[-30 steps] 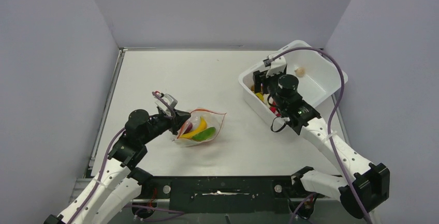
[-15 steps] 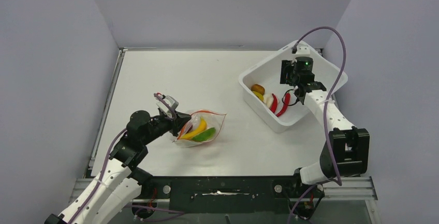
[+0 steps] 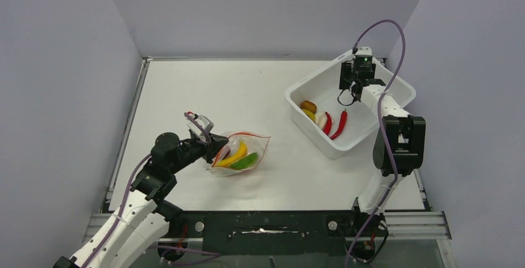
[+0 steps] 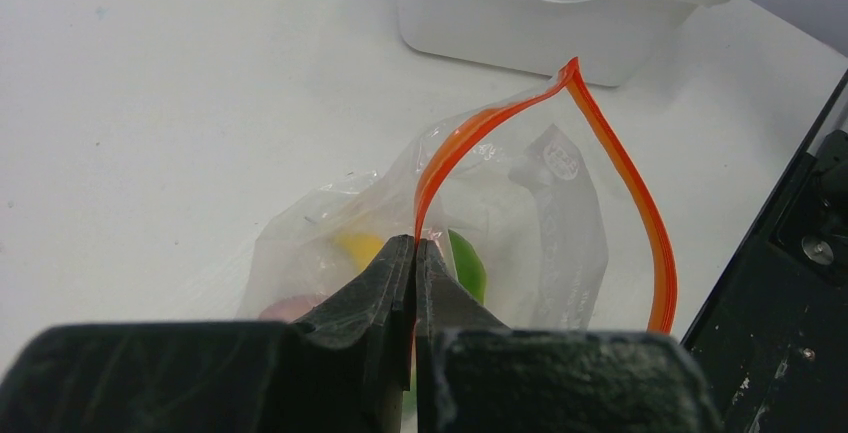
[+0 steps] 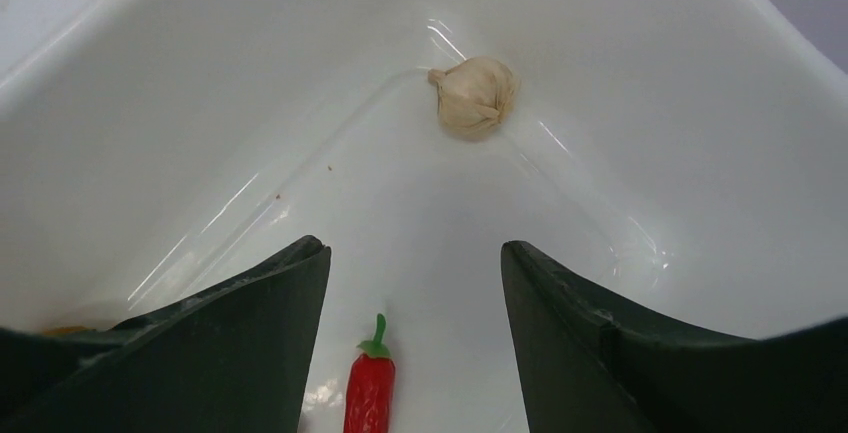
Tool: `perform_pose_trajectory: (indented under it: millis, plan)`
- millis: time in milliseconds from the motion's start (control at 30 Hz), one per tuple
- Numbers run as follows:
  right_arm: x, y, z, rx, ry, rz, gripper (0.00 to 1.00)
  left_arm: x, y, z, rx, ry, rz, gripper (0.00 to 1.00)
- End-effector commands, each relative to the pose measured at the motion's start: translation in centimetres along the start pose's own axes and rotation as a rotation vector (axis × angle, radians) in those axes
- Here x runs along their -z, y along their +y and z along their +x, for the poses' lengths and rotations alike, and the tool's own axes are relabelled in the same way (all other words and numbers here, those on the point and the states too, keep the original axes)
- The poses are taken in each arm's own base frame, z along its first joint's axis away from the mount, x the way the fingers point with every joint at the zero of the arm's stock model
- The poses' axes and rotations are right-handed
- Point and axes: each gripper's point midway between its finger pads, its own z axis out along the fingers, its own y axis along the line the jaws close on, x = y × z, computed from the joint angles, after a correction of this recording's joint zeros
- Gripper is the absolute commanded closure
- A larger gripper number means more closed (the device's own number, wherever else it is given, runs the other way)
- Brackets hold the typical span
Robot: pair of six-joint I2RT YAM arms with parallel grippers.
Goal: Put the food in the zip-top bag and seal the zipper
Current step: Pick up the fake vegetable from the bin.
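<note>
I should move my right gripper outward and down into the bin's far corner, with its open fingers on both sides of the beige round piece [image 5: 473, 96], because that piece lies beyond its fingers.
The clear zip-top bag [image 3: 242, 150] lies left of the table's middle, its orange-red zipper [image 4: 470, 133] gaping open. It holds a yellow banana [image 3: 235, 154] and a green piece [image 3: 246, 162]; a pinkish piece shows faintly. My left gripper [image 4: 415, 244] is shut on the zipper's near edge and also shows in the top view [image 3: 213, 145]. My right gripper [image 5: 415, 253] is open and empty, hovering inside the white bin's far end [image 3: 354, 83]. Below it lie a beige round piece [image 5: 473, 96] and a red chili [image 5: 370, 393].
The white bin [image 3: 297, 88] stands at the right back, tilted diagonally. It holds two red chilies [image 3: 339, 124], a white bit [image 3: 321, 119], a yellow piece and a brown-orange bit [image 3: 308, 105]. The bin also shows beyond the bag in the left wrist view [image 4: 560, 13].
My right arm has pulled back and swung from over the bin's near food pile to its far end, folding upright. My left gripper and the bag have stayed put.
</note>
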Motion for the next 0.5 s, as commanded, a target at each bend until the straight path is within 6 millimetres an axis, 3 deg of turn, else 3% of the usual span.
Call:
perform_pose_trajectory:
  millis: [0,467]
  plan:
    - [-1.3,-1.1,-3.6,-0.012,-0.072,0.046,0.36,-0.1,-0.5,-1.0,-0.034,-0.033,0.032,1.0]
    - [-7.2,-2.9,-3.0,-0.041,-0.036,0.113,0.34,0.3,0.0,-1.5,-0.059,-0.05,0.001,1.0]
